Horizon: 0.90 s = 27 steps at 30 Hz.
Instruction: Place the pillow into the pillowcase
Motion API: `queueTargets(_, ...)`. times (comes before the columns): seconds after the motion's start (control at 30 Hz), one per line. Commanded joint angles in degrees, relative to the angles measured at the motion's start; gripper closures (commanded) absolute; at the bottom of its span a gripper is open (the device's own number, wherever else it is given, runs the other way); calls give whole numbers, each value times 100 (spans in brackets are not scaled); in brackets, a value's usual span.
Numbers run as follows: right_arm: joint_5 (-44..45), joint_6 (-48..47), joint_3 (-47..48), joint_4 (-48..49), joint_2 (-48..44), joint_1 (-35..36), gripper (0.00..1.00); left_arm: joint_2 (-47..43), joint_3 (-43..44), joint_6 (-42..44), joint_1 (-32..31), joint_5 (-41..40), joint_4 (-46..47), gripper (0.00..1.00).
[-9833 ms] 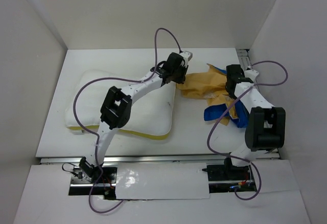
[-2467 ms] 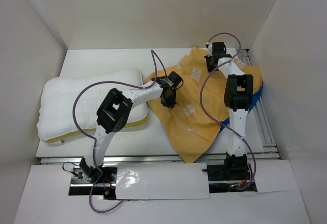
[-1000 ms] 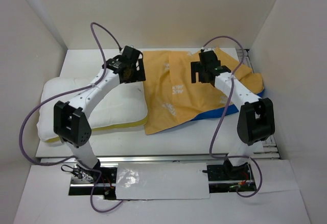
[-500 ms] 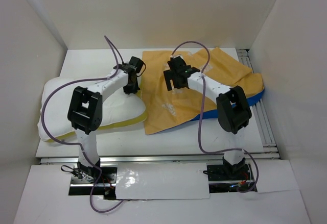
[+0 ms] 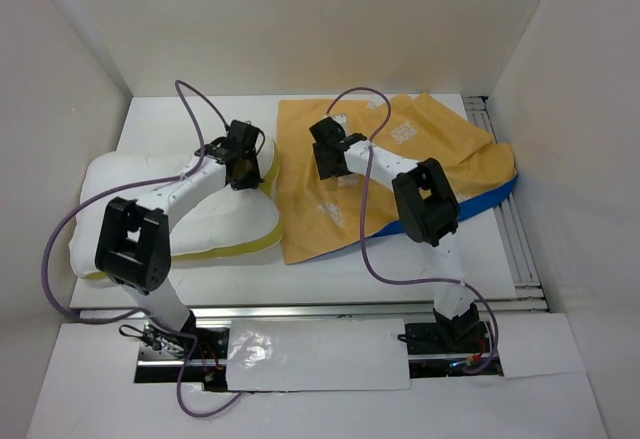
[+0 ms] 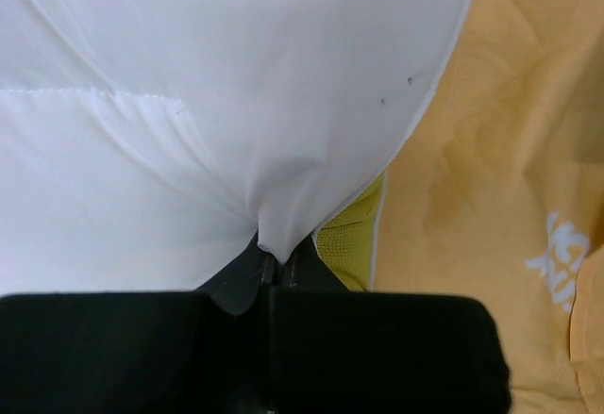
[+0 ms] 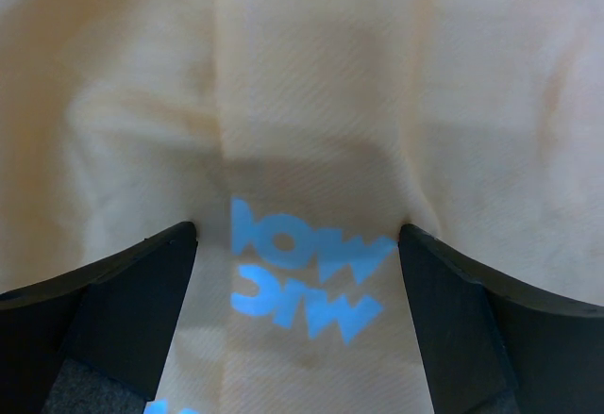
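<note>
The right gripper slides slightly toward the right in the wrist view next and draws its fingers together on the pillowcase's orange edge, since they already straddle the cloth.
The plump white pillow [image 5: 150, 209] lies at the left of the table, its yellow edge [image 6: 354, 235] facing the pillowcase. My left gripper [image 5: 243, 167] is at the pillow's right end, shut on a pinch of its white cover [image 6: 274, 261]. The pillowcase [image 5: 440, 149] lies spread to the right, orange side up, with a blue strip [image 5: 492, 194] showing at its near right edge. My right gripper [image 5: 328, 164] stands open on the pillowcase's left part. Its fingers [image 7: 142, 301] press the cloth [image 7: 311, 103] on both sides of a pale blue print [image 7: 307, 273].
White walls close in the table on the left, back and right. A metal rail [image 5: 512, 229] runs along the right edge past the pillowcase. Purple cables [image 5: 185, 109] loop above both arms. A bare strip of table [image 5: 330, 279] lies in front of the pillow and pillowcase.
My left gripper moved left to the pillow's right end and shut on its cover. My right gripper slid left across the pillowcase and is starting to close.
</note>
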Motion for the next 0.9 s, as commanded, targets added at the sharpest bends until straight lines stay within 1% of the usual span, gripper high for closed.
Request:
queueTargets(0.0, 766, 368, 206, -344, 24, -43, 6, -777, -167, 419, -61, 148, 532, 100)
queueTargets(0.1, 958, 500, 100, -484, 24, -158, 10, -1060, -274, 596, -114, 323, 771, 100)
queueTargets(0.13, 960, 501, 21, -485, 24, -158, 19, -1174, -326, 648, -115, 385, 823, 100)
queueTargets(0.2, 1117, 501, -84, -424, -160, -158, 30, -1245, -327, 710, -167, 386, 823, 100)
queueTargets(0.23, 1170, 501, -163, -423, -213, -105, 41, -1246, -327, 710, -167, 386, 823, 100)
queueTargets(0.27, 1223, 501, -164, -423, -318, -105, 59, -1298, -327, 780, -237, 386, 823, 100)
queueTargets(0.3, 1223, 501, -164, -423, -319, -105, 72, -1298, -275, 781, -316, 386, 884, 100)
queueTargets(0.33, 1223, 501, -164, -423, -406, -105, 82, -1298, -274, 850, -317, 386, 885, 100)
queueTargets(0.37, 1223, 501, -164, -423, -406, -105, 87, -1298, -274, 912, -404, 386, 946, 100)
queueTargets(0.4, 1223, 501, -164, -423, -485, -105, 100, -1298, -274, 913, -518, 386, 946, 100)
queueTargets(0.53, 872, 273, -234, -292, -871, -52, 100, -1351, -274, 1157, -774, 386, 1174, 100)
queueTargets(0.6, 504, 115, -234, -291, -1065, -52, 100, -1351, -274, 1351, -914, 447, 1341, 100)
queueTargets(0.67, 75, -17, -234, -291, -1407, -52, 100, -1456, -274, 1675, -1054, 700, 1447, 100)
queueTargets(0.77, -322, -96, -357, -353, -1899, -52, 100, -1518, -327, 2037, -1344, 869, 1587, 100)
queueTargets(0.8, -654, -97, -444, -353, -2014, -52, 100, -1518, -379, 2177, -1415, 869, 1588, 100)
queueTargets(0.87, -1016, -176, -498, -414, -2294, -104, 100, -1518, -380, 2248, -1529, 966, 1641, 100)
